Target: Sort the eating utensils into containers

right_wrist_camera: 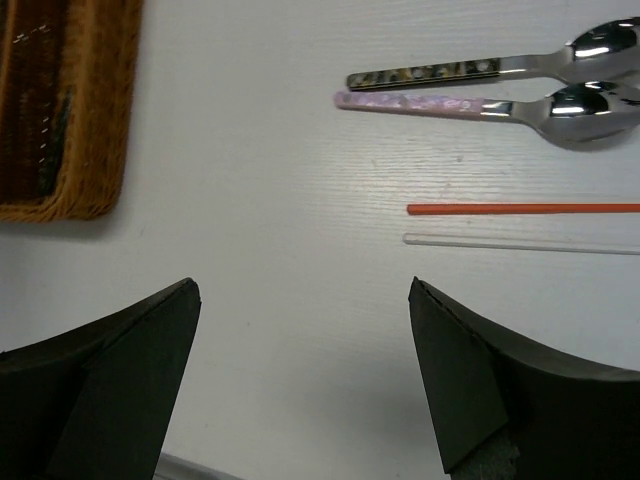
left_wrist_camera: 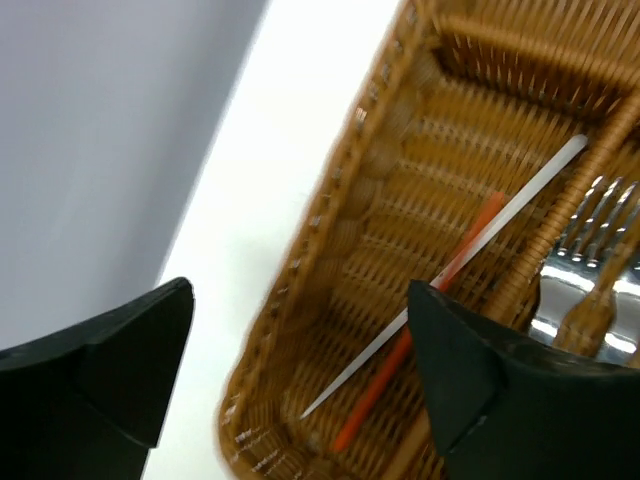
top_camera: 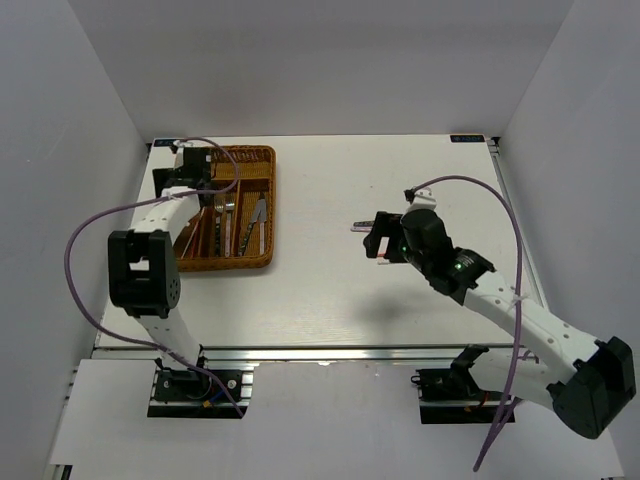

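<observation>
The right gripper goes down and to the right in the top view onto the pale chopstick's body next, turning because its fingers open along the chopstick.
The orange-brown wicker tray stands at the table's far left. Forks and knives lie in its long slots. My left gripper hovers open and empty over the tray's far left part. In the left wrist view, a red chopstick and a pale chopstick lie in the left slot below it. My right gripper is open and empty over the table's middle. Ahead of it lie two spoons, one dark-handled and one pink-handled, a red chopstick and a pale chopstick.
The tray's near corner shows at the left of the right wrist view. Fork tines show in the slot beside the chopsticks. White walls close the table at the back and on both sides.
</observation>
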Controlling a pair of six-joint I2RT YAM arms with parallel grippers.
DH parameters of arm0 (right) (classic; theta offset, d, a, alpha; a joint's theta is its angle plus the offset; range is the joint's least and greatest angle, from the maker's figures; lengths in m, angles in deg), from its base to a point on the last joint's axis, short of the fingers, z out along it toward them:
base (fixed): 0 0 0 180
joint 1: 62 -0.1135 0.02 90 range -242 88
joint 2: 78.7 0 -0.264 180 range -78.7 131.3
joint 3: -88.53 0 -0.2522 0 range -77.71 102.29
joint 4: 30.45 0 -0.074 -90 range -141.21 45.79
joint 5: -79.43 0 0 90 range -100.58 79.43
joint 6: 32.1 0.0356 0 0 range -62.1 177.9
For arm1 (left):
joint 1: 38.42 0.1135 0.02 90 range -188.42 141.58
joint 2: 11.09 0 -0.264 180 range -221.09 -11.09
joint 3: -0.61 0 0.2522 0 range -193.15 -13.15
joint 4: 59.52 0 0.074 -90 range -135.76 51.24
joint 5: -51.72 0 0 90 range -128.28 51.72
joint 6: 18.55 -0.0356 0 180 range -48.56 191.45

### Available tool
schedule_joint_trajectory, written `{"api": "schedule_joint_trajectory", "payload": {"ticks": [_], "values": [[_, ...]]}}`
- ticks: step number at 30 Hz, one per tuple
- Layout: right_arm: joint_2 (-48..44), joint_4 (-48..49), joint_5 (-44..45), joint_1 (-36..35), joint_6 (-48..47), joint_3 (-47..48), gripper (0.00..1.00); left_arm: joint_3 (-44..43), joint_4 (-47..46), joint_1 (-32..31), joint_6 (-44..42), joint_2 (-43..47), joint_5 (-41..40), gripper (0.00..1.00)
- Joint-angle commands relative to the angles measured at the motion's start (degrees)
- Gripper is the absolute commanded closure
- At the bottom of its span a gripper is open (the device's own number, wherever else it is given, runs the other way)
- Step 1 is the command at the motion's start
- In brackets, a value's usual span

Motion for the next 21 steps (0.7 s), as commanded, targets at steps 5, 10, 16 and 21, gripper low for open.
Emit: {"api": "schedule_joint_trajectory", "payload": {"ticks": [5,10,16,21], "values": [[14.06,-17.73,8.33,6.47,16.36,13.3,0.11,-3.27,11.6,-0.46,12.31,20.9,8.66,0.02],[21.89,-28.04,15.01,9.46,29.55,16.74,0.19,14.74,7.32,-0.55,15.05,44.45,19.5,0.02],[26.81,-33.48,15.72,11.04,42.65,16.57,0.41,30.67,3.36,-2.75,15.14,58.01,20.65,0.02],[28.93,-35.6,16.34,11.4,49.25,15.07,0.47,31.65,4.15,-4.5,15.58,55.56,24.6,0.02]]}}
